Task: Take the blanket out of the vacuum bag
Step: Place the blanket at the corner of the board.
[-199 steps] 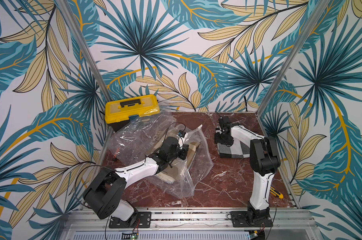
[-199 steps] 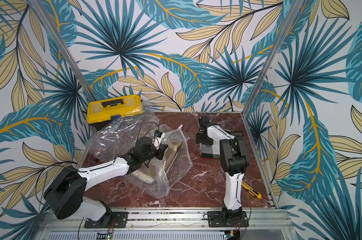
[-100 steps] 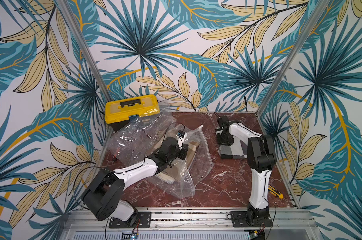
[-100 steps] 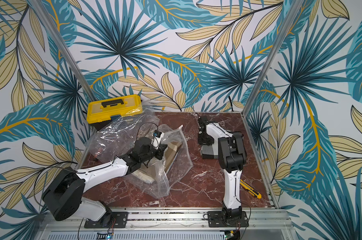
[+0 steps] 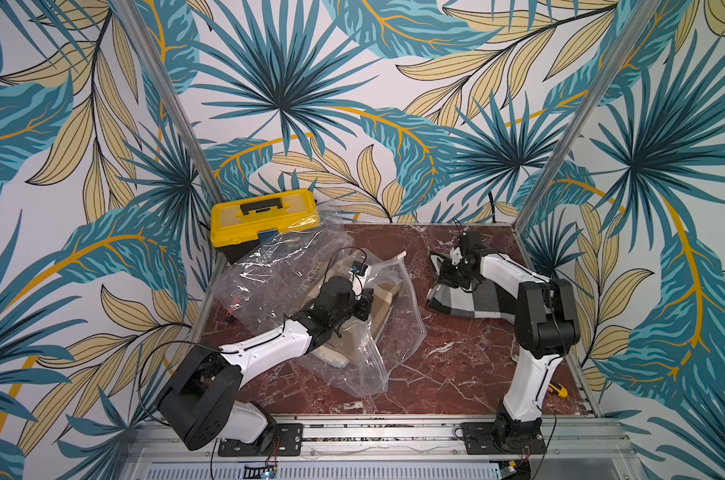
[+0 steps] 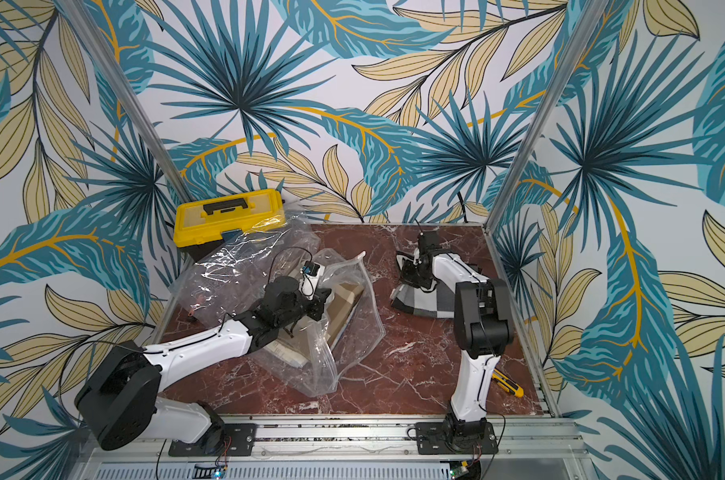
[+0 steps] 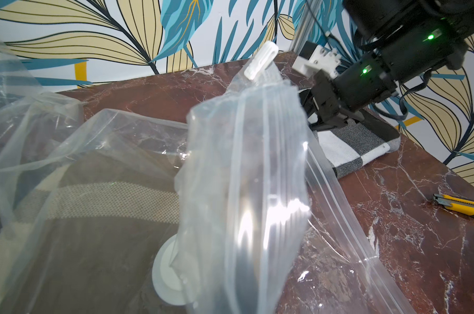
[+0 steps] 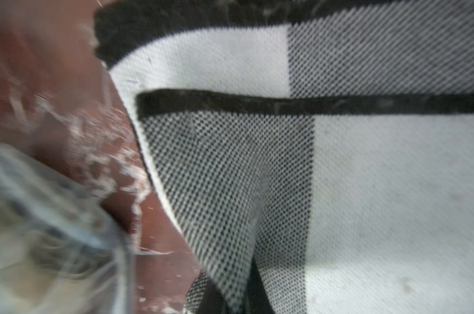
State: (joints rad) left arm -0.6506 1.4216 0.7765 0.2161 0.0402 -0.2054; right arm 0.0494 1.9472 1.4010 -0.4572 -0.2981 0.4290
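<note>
My right gripper draws the checked blanket's fold outward onto the bare tabletop by the back wall next and releases it there, since that part of the tabletop lies empty.
The vacuum bag lies mid-table, clear, with a zip edge and a white slider clip. Its round white valve shows in the left wrist view. A folded brown and beige blanket lies inside it. My left gripper is shut on the bag's zip edge, which stands bunched up from the jaws and hides the fingers. A black, white and grey checked blanket lies outside the bag at the right rear. My right gripper is shut on a raised fold at its edge.
A yellow toolbox stands at the back left corner, with more crinkly clear plastic heaped in front of it. A yellow utility knife lies near the front right edge. Patterned walls close in the left, back and right sides.
My right gripper has closed from open onto the checked blanket's edge, and that arm's elbow has shifted slightly. The left arm has drawn back slightly toward the front left, and the bag has barely moved.
</note>
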